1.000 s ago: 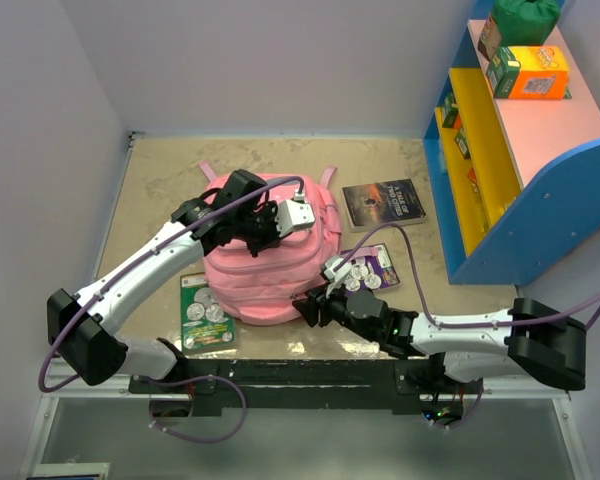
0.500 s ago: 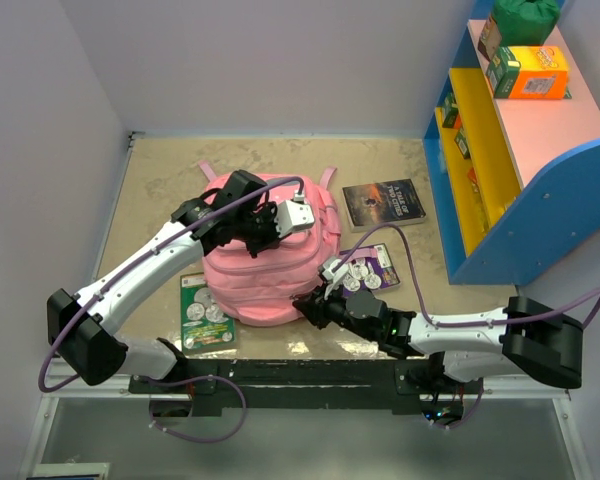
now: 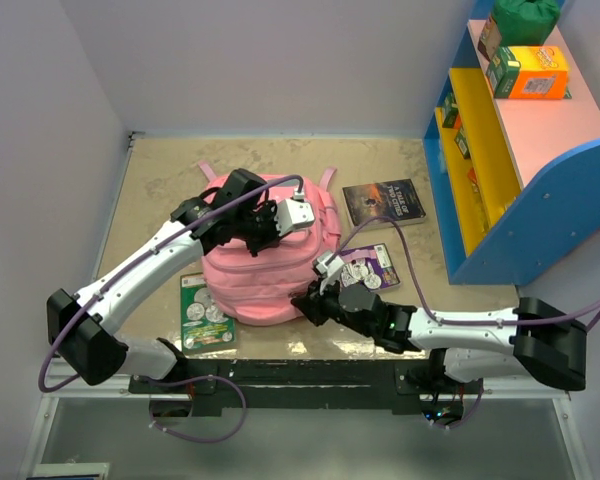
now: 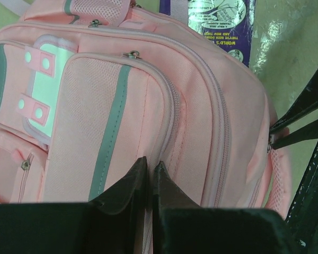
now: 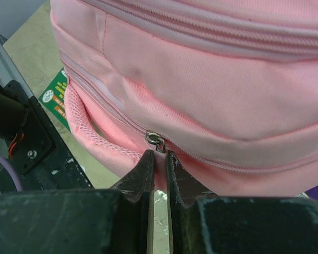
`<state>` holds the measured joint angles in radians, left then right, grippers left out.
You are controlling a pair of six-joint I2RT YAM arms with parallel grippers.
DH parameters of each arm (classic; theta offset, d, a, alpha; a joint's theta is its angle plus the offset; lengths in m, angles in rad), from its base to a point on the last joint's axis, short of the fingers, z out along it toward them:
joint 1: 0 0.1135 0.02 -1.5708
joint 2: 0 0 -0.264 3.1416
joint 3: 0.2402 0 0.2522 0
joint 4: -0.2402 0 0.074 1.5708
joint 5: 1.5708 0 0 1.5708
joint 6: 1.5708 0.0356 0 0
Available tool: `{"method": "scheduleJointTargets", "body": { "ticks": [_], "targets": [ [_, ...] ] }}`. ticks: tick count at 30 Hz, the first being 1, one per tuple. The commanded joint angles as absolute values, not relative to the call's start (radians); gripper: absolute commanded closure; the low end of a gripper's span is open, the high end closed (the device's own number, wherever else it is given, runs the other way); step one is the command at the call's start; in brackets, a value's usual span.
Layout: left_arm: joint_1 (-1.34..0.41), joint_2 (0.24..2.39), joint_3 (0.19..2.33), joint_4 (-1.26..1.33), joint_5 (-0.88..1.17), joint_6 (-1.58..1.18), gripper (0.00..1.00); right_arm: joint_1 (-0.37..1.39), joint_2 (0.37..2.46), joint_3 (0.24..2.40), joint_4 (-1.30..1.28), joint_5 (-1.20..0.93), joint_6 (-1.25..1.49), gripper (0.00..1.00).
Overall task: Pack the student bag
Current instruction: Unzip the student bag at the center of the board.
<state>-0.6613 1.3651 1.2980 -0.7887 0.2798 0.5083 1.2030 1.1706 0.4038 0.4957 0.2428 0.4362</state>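
Next, the right gripper draws the zip's tab to the left in the top view to the bag's edge by the booklet and releases it, since the zip continues there.
The student bag, pink with grey trim, lies flat in the middle of the table. My left gripper rests on its upper part. In the left wrist view its jaws are shut, pinching the bag's fabric beside a zip seam. My right gripper is at the bag's near right edge. In the right wrist view its jaws are shut on the pink pull tab under the metal zip slider of the bag.
A green booklet lies left of the bag, partly under it. A purple book and a dark book lie to the right. A blue and yellow shelf with an orange box stands at the far right.
My right gripper has moved a little to the left, in against the bag's near right edge. The left arm and the bag have not moved.
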Motion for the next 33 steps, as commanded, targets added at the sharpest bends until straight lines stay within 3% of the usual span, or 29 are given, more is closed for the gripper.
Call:
{"method": "scheduleJointTargets", "body": {
  "ticks": [1, 7, 16, 33],
  "targets": [
    [-0.657, 1.367, 1.368, -0.678, 0.291, 0.474, 1.00, 1.230, 1.222, 0.576, 0.312, 0.247, 0.500, 1.00],
    [-0.658, 1.402, 1.367, -0.623, 0.307, 0.446, 1.00, 1.386, 1.324, 0.742, 0.143, 0.443, 0.492, 1.00],
    [-0.660, 1.420, 1.355, -0.540, 0.176, 0.361, 1.00, 1.422, 1.373, 0.871, 0.003, 0.460, 0.523, 1.00],
    [-0.647, 1.453, 1.430, -0.531, 0.543, 0.189, 1.00, 1.425, 1.781, 1.213, 0.147, 0.517, 0.339, 1.00]
  ]
}}
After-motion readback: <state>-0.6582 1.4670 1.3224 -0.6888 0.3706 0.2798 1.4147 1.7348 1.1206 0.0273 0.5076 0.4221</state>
